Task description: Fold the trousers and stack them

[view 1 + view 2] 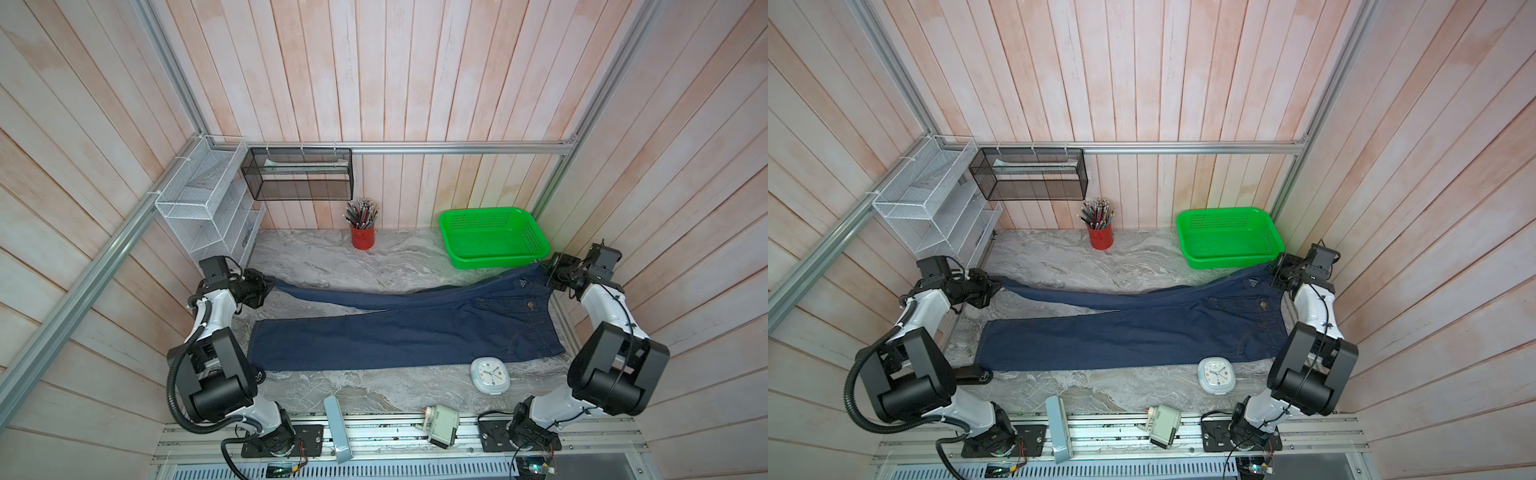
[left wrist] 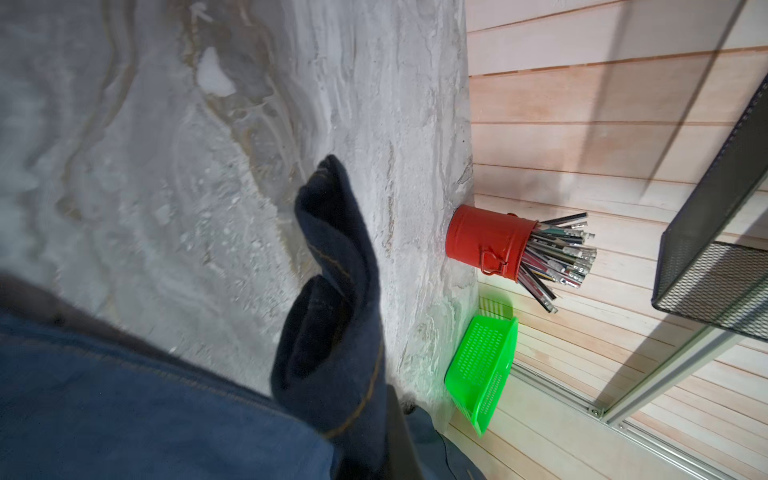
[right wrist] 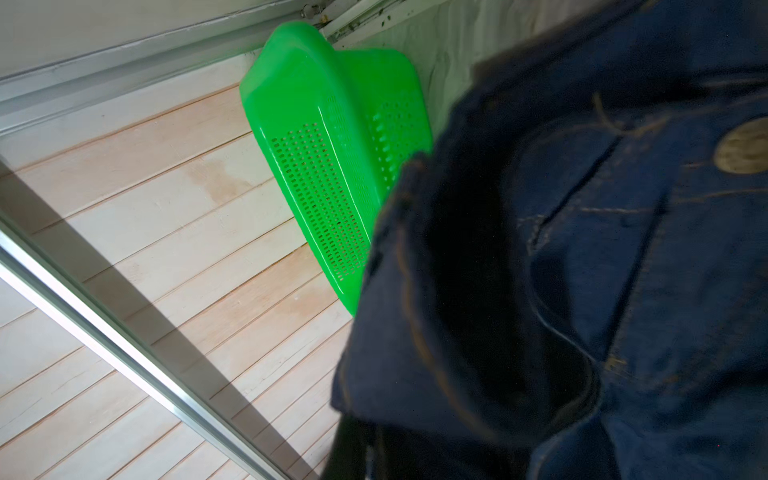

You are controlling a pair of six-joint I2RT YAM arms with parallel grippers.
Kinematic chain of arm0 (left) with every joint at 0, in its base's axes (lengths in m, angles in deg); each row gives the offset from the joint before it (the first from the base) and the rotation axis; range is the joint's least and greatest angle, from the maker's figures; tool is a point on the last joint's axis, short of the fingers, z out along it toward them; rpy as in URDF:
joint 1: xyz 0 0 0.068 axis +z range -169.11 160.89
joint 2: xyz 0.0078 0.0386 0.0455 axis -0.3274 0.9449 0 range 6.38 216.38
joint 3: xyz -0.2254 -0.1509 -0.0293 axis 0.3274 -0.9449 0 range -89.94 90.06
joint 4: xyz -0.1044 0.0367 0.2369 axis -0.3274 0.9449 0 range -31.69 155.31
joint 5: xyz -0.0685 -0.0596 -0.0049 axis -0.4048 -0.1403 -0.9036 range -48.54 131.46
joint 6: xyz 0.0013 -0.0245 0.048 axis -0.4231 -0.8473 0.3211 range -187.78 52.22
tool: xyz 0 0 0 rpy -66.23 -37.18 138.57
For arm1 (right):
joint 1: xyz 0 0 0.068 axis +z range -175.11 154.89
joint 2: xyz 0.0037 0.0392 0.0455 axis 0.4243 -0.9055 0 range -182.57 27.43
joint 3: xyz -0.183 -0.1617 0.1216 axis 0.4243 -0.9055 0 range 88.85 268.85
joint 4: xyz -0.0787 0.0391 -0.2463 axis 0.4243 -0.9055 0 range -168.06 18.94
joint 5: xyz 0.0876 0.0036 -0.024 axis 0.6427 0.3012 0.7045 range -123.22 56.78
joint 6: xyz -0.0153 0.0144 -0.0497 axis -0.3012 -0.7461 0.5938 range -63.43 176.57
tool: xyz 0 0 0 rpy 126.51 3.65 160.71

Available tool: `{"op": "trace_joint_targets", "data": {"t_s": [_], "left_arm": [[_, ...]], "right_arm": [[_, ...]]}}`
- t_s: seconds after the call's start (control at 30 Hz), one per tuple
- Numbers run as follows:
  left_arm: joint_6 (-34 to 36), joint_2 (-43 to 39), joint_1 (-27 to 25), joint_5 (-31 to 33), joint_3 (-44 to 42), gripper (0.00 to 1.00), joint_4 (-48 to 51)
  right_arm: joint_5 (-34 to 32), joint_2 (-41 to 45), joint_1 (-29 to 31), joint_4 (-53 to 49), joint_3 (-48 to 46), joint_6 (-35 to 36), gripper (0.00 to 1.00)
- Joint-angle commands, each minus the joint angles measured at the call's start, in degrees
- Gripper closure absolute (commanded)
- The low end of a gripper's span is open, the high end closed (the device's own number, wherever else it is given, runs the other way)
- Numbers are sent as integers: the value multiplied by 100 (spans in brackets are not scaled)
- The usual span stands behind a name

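Note:
Next, my right gripper draws the waistband's far corner outward over the green basket's near rim (image 1: 534, 257) (image 3: 360, 152) and releases it, as that rim lies outward.
Dark navy trousers (image 1: 395, 332) (image 1: 1133, 336) stretch across the marble table, waist at the right and legs to the left. The near leg lies flat. The far leg runs taut to my left gripper (image 1: 270, 284) (image 1: 998, 286), which is shut on its hem; the left wrist view shows that hem (image 2: 332, 291) bunched and sticking out past the jaws. My right gripper (image 1: 548, 274) (image 1: 1273, 272) is shut on the far corner of the waistband, beside the green basket. In the right wrist view the waistband fabric (image 3: 582, 291) and the metal button (image 3: 744, 149) fill the right half of the picture, with the green basket and the wall at the left.
A green basket (image 1: 492, 237) stands at the back right, touching the trousers' waist. A red pencil cup (image 1: 362, 239) stands at the back wall. A white clock (image 1: 490, 375) lies at the trousers' near edge. A white wire rack (image 1: 208, 208) and a black mesh shelf (image 1: 299, 178) fill the back left.

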Motion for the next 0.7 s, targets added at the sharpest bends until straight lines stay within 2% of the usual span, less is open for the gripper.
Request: {"op": "trace_joint_targets", "data": {"t_s": [0.0, 0.17, 0.47, 0.67], "left_arm": [[-58, 503, -92, 62, 454, 100, -525], [-62, 1352, -217, 91, 1187, 100, -473], [-275, 2293, -300, 143, 2031, 100, -472], [-431, 2857, -301, 99, 2534, 100, -425]], "right_arm": [[-271, -668, 232, 123, 806, -273, 100], [-408, -1635, 570, -117, 1901, -359, 100], [-587, -2588, 827, -378, 2869, -537, 100], [-620, -2909, 890, -575, 3255, -534, 89]]}}
